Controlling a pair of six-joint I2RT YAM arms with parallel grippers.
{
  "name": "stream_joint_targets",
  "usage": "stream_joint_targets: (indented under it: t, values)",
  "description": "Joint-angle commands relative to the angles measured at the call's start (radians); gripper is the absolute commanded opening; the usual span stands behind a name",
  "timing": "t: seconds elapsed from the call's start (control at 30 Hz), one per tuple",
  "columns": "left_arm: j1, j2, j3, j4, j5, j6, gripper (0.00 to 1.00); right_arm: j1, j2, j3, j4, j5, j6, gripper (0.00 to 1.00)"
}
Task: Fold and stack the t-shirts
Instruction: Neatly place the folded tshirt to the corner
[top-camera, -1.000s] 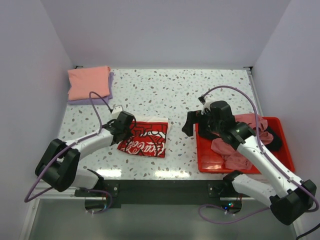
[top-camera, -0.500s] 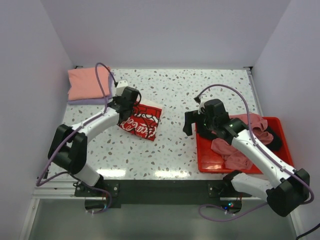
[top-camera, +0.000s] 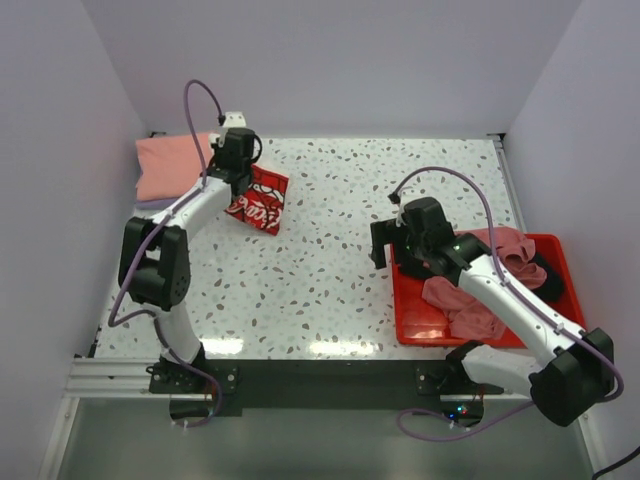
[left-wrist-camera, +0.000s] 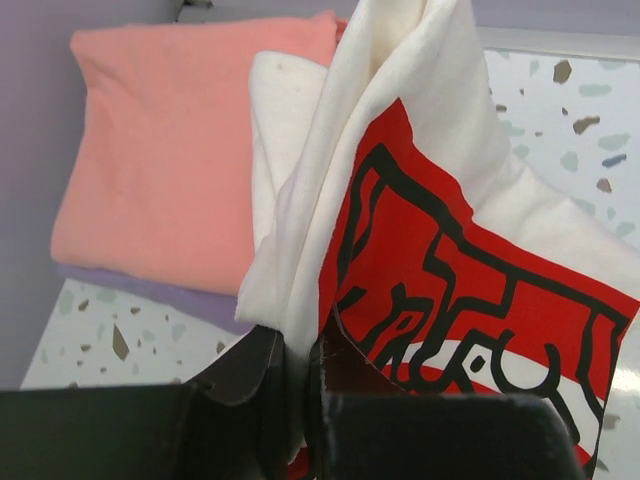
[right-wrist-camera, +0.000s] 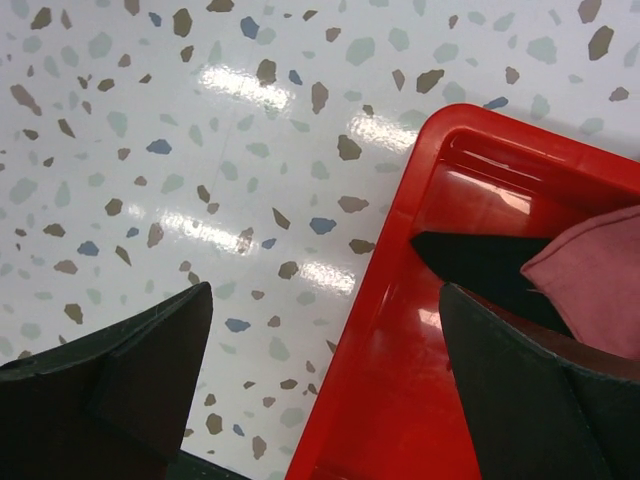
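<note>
My left gripper will carry the cream-white t-shirt over, lower and release, since the salmon-pink t-shirt topping the stack (top-camera: 167, 166) (left-wrist-camera: 175, 150) lies below and to its left in the top view.
My left gripper (top-camera: 243, 182) is shut on the edge of the folded cream-white t-shirt with a red print (top-camera: 258, 198). It holds the shirt at the back left, right beside the stack. In the left wrist view the gripper (left-wrist-camera: 300, 350) pinches the white cloth (left-wrist-camera: 400, 150). The stack is a folded salmon-pink t-shirt (top-camera: 170, 165) (left-wrist-camera: 170, 130) on a lavender one (top-camera: 150, 203) (left-wrist-camera: 150, 292). My right gripper (top-camera: 385, 245) (right-wrist-camera: 325, 300) is open and empty over the left rim of the red tray. A crumpled dusty rose t-shirt (top-camera: 480, 295) (right-wrist-camera: 600, 270) and a black one (top-camera: 545, 275) lie in the tray.
The red plastic tray (top-camera: 415, 325) (right-wrist-camera: 400, 400) stands at the front right of the speckled table (top-camera: 350, 190). Walls close the table in at the left, back and right.
My left arm has carried the folded printed shirt from the front middle of the table to the back left, next to the stack. My right gripper has barely shifted.
</note>
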Motion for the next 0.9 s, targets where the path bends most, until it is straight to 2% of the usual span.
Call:
stream_joint_targets:
  t: [0.0, 0.17, 0.47, 0.63, 0.87]
  values:
    - [0.046, 0.027, 0.118, 0.166, -0.002, 0.165, 0.00, -0.004, 0.014, 0.036, 0.015, 0.073, -0.017, 0.99]
    - [0.103, 0.116, 0.266, 0.176, 0.020, 0.309, 0.00, -0.005, 0.036, 0.039, 0.017, 0.082, -0.018, 0.99]
    - [0.201, 0.187, 0.467, 0.097, 0.156, 0.363, 0.00, -0.009, 0.082, 0.061, 0.000, 0.104, -0.022, 0.99]
    - [0.248, 0.144, 0.475, 0.071, 0.314, 0.340, 0.00, -0.009, 0.085, 0.059, -0.003, 0.110, -0.020, 0.99]
    - [0.251, 0.080, 0.478, 0.033, 0.403, 0.287, 0.00, -0.009, 0.077, 0.051, 0.003, 0.109, -0.020, 0.99]
